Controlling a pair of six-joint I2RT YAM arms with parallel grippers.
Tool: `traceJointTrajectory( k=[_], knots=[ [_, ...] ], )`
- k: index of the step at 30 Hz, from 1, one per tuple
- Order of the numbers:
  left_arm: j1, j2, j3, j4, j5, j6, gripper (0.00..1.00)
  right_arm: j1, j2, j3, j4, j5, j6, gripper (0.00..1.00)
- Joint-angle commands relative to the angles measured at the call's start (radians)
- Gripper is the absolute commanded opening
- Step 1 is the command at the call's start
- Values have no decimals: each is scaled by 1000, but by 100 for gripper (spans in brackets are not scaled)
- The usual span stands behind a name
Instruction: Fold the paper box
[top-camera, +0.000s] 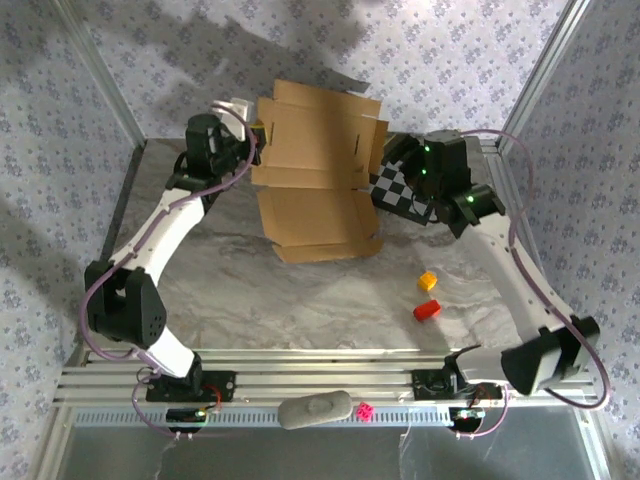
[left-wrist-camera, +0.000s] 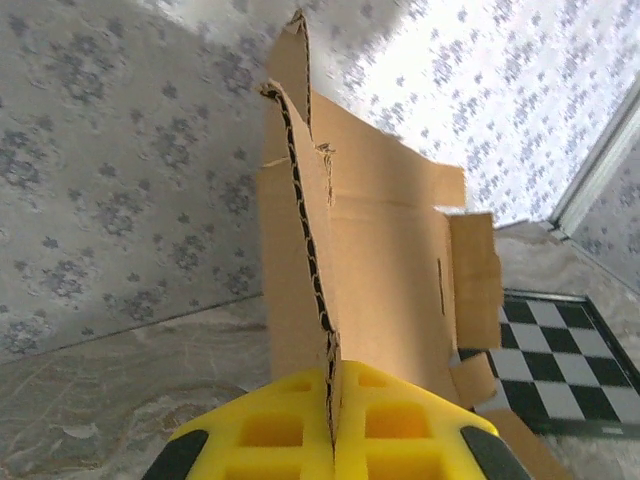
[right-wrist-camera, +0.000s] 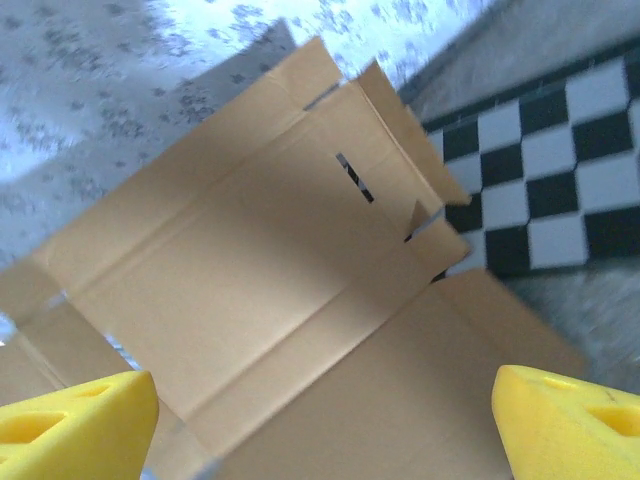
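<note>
The left gripper draws the pinched edge back toward the flat front panel (top-camera: 316, 217) (left-wrist-camera: 528, 448) next and releases it, since that panel lies back of the gripper.
The brown paper box (top-camera: 315, 175) lies half unfolded at the back middle of the table, its rear panel lifted upright and its front panel flat. My left gripper (top-camera: 256, 126) is shut on the left edge of the lifted panel. In the left wrist view the yellow fingers (left-wrist-camera: 400, 430) pinch the corrugated edge of the paper box (left-wrist-camera: 390, 260). My right gripper (top-camera: 392, 160) hovers at the box's right side flaps. In the right wrist view it (right-wrist-camera: 325, 430) stands open, wide apart over the paper box (right-wrist-camera: 260, 280), touching nothing.
A black-and-white checkered board (top-camera: 405, 192) lies under the box's right side, also seen as the checkered board (right-wrist-camera: 560, 160). An orange block (top-camera: 427, 281) and a red block (top-camera: 427, 309) sit front right. A grey object (top-camera: 315, 410) and a pink die (top-camera: 366, 410) rest on the near rail.
</note>
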Motion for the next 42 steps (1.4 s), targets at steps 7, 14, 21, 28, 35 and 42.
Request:
traceJointTrajectory(
  k=[7, 14, 21, 28, 35, 42],
  knots=[
    [-63, -214, -156, 49, 154, 247, 0, -64, 330, 338, -36, -284, 482, 86],
    [-120, -319, -228, -46, 111, 375, 0, -65, 495, 528, -80, -418, 537, 88],
    [-143, -344, -234, -83, 80, 433, 0, -79, 504, 469, -26, -475, 596, 82],
    [-147, -355, -248, -95, 74, 448, 0, -107, 556, 511, 39, -523, 629, 77],
    [-147, -363, -256, -95, 60, 450, 0, -107, 595, 526, 76, -531, 655, 58],
    [-148, -391, -302, -80, 34, 448, 0, -90, 639, 538, 104, -531, 674, 34]
  ],
)
